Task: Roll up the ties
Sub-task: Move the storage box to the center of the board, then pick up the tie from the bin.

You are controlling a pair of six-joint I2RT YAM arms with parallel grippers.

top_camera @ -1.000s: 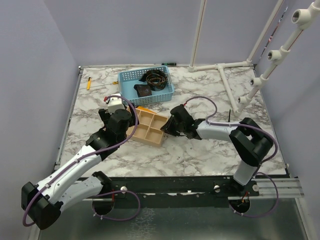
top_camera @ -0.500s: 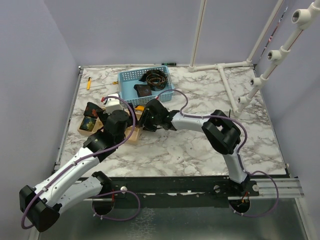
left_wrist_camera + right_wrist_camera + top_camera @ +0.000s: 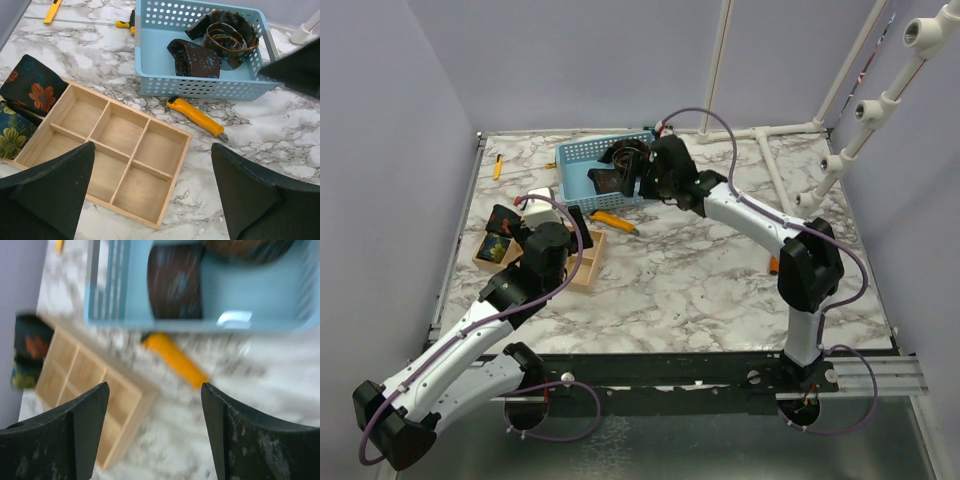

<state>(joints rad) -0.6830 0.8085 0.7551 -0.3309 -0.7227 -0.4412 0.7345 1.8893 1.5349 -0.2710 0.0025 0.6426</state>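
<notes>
The folded brown tie (image 3: 606, 181) (image 3: 175, 282) lies below the basket's rim, so the right gripper will next go outward and to the left in the overhead view, then down onto the tie.
Two dark ties lie in the blue basket (image 3: 578, 155): a folded one (image 3: 192, 57) and a loose coil (image 3: 230, 35). Two more rolled ties with flower patterns (image 3: 32, 90) (image 3: 10, 135) sit at the left end of the wooden tray (image 3: 115, 150). My left gripper (image 3: 152, 195) hangs open above the tray's near right corner, holding nothing. My right gripper (image 3: 638, 180) is open at the basket's front right, over the marble just short of the basket wall (image 3: 200, 325), also holding nothing; its view is blurred.
A yellow utility knife (image 3: 196, 116) lies between basket and tray. Near the back left edge lie a yellow tool (image 3: 497, 167) and a small screwdriver (image 3: 120, 23). A white pipe frame (image 3: 770, 135) stands at the back right, and a small orange item (image 3: 773, 265) lies by the right arm.
The wooden tray has slid left. My right gripper has left the tray's right edge, swung back to the basket and opened. The left gripper stays open over the tray.
</notes>
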